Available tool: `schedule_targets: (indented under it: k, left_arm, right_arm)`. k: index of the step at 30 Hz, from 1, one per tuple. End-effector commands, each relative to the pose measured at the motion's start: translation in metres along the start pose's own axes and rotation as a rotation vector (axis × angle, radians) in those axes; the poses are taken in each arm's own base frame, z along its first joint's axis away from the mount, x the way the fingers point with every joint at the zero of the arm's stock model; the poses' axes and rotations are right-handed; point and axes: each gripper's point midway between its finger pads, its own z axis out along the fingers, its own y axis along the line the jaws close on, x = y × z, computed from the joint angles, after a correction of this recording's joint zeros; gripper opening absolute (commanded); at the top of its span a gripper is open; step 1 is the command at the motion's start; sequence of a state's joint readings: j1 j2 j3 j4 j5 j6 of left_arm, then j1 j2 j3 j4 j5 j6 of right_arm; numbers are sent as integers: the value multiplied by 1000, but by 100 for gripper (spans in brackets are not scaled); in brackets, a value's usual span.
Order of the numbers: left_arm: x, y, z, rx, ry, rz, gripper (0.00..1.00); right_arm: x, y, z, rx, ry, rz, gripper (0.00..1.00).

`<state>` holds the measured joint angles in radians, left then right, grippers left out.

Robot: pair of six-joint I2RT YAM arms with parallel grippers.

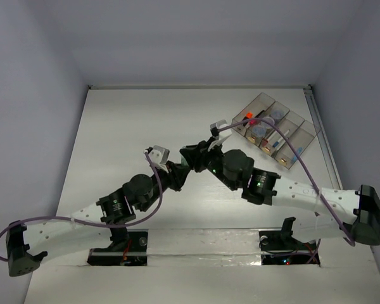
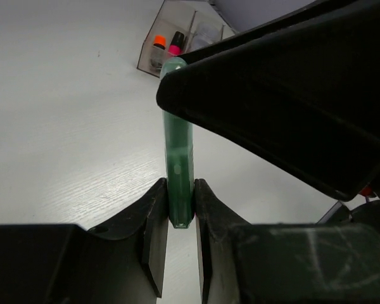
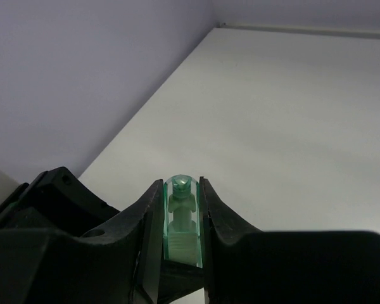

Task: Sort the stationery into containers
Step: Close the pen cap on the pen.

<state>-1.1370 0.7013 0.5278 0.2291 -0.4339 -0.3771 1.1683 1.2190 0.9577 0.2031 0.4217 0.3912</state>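
Observation:
My right gripper will swing over the container's roomy end section (image 1: pixel 299 144), to its right in the top view, then lower and release the tube.
A pale-green translucent tube (image 2: pixel 177 142) hangs above the table between both arms. My left gripper (image 2: pixel 180 197) is shut on its lower end, while my right gripper (image 3: pixel 181 190) is shut on its capped end (image 3: pixel 182 218). In the top view the two grippers meet nose to nose at mid-table, left gripper (image 1: pixel 179 172) and right gripper (image 1: pixel 197 157), and the tube is hidden between them. The containers (image 1: pixel 311 130) stand at the back right, holding an orange highlighter (image 1: pixel 247 116), a pink-black highlighter (image 2: pixel 175 44), three round grey-blue pots (image 1: pixel 277 115) and thin white pens.
The right arm's black body (image 2: pixel 291 82) fills the upper right of the left wrist view, close above the tube. Purple cables (image 1: pixel 291 142) loop over the containers. Walls enclose the white table (image 1: pixel 133 126) at the back and sides.

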Motion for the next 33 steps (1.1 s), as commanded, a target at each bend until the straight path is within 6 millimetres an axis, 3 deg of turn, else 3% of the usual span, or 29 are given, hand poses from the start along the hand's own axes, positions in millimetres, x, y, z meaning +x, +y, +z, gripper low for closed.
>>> schedule_targets:
  k: [1, 5, 8, 12, 19, 20, 24, 28, 31, 33]
  left_arm:
    - [-113, -29, -19, 93, -330, -179, 0]
    - [-108, -47, -17, 170, -281, -163, 0]
    - [-106, -47, -13, 160, -273, -159, 0]
    - [-122, -45, -18, 144, -312, -149, 0]
    - [-167, -42, -32, 88, -378, -77, 0]
    - [-179, -42, -36, 84, -398, -67, 0]
    - [-194, -45, -36, 79, -411, -51, 0]
    - [-172, -58, -15, 127, -350, -65, 0]
    - [-140, -66, 1, 177, -289, -94, 0]
    - [-119, -69, 8, 200, -247, -103, 0]
  right_arm:
    - [48, -18, -15, 51, 140, -84, 4]
    - [32, -12, -15, 42, 123, -151, 4]
    - [36, -5, -13, 19, 159, -157, 4]
    - [69, -4, -13, 6, 238, -118, 0]
    - [141, -34, -37, 73, 368, 8, 0]
    - [147, -38, -41, 87, 377, 32, 0]
    - [165, -48, -53, 104, 418, 60, 0]
    - [148, -46, -47, 115, 366, 64, 0]
    - [111, -34, -37, 109, 276, 70, 0]
    - [83, -38, -27, 152, 208, 77, 0]
